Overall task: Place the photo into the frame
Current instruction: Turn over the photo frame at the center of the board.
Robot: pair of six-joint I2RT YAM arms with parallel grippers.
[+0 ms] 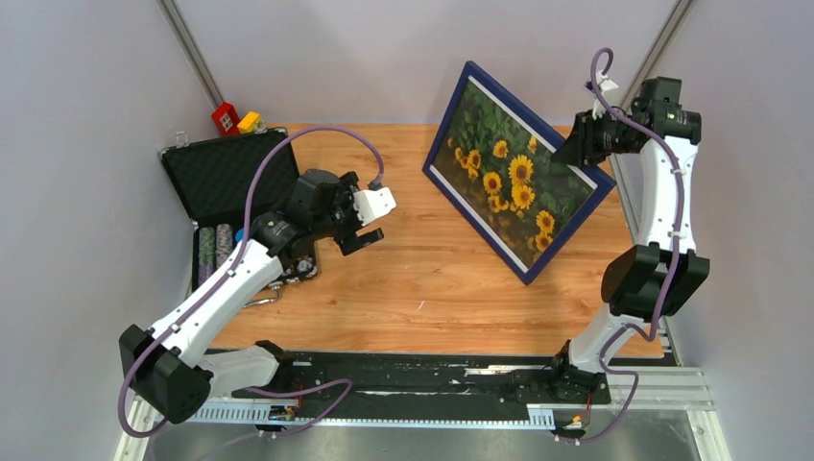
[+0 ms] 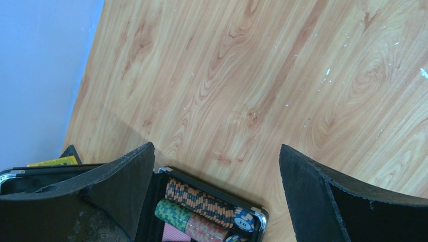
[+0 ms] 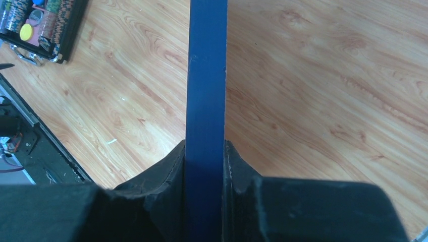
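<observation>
I need to move the frame (image 1: 461,104) down and back onto the bare wooden table between the arms with my right gripper next and release it, since the photo already shows behind the pane.
The frame (image 1: 461,104) has a dark navy border and stands tilted on the table at the back right, front facing the camera. The photo (image 1: 514,178) of yellow sunflowers on green shows inside it behind the pane. My right gripper (image 1: 579,149) is shut on the frame's upper right edge; in the right wrist view the navy edge (image 3: 206,75) runs straight up from between the fingers (image 3: 164,171). My left gripper (image 1: 367,235) is open and empty over the table left of centre, its fingers (image 2: 126,176) wide apart above the corner of the poker chip case (image 2: 212,206).
An open black foam-lined case (image 1: 226,173) with rows of poker chips lies at the left. Red and yellow toy blocks (image 1: 235,119) sit behind it at the wall. Bare wooden table (image 1: 422,279) lies between the arms. Grey walls surround the table.
</observation>
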